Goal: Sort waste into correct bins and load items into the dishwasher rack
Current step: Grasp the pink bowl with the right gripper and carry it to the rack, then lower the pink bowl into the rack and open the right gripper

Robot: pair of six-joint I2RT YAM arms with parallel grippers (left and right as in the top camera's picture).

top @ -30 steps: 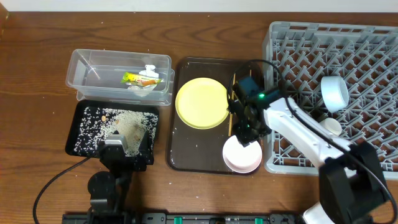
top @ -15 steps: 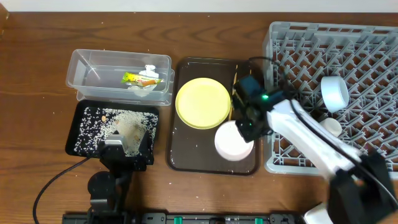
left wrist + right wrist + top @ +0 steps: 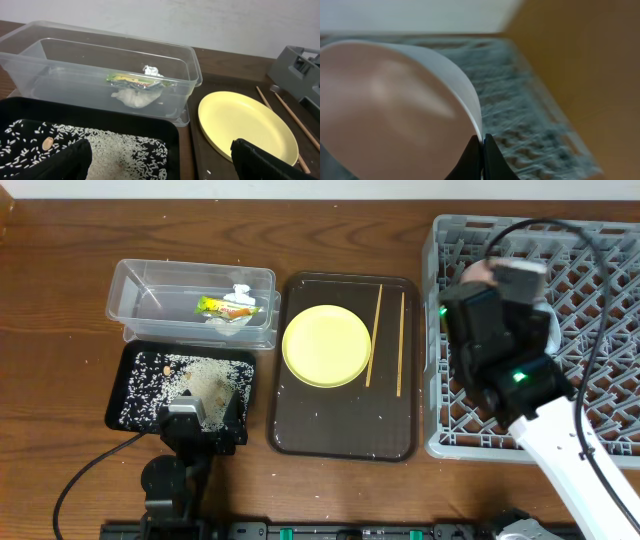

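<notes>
My right gripper swings to the right in the overhead view next, past the light blue bowl, then lowers the pink-white bowl where the rack stands empty [image 3: 597,308] [image 3: 512,107].
My right gripper [image 3: 482,155] is shut on the rim of the pale pink-white bowl [image 3: 385,110]. It holds the bowl tilted above the grey dishwasher rack [image 3: 600,250]. In the overhead view only a sliver of the bowl [image 3: 478,270] shows past the right arm [image 3: 500,350]. The arm hides most of the light blue bowl. The yellow plate [image 3: 325,345] and two chopsticks [image 3: 373,335] lie on the brown tray [image 3: 340,430]. My left gripper [image 3: 160,165] is open and low over the black tray [image 3: 135,415] of rice crumbs [image 3: 200,375]. The wrapper [image 3: 215,305] and paper bits [image 3: 240,292] lie in the clear tub [image 3: 140,290].
The rack fills the right side of the table, its corner showing in the left wrist view [image 3: 300,65]. The tub [image 3: 190,65] stands behind the black tray, with the plate [image 3: 245,125] to their right. A few crumbs dot the brown tray. A cable trails from the left arm's wrist.
My right arm lifted the pink-white bowl off the brown tray and carried it right and back over the rack. Both chopsticks now show uncovered. The left arm has not moved.
</notes>
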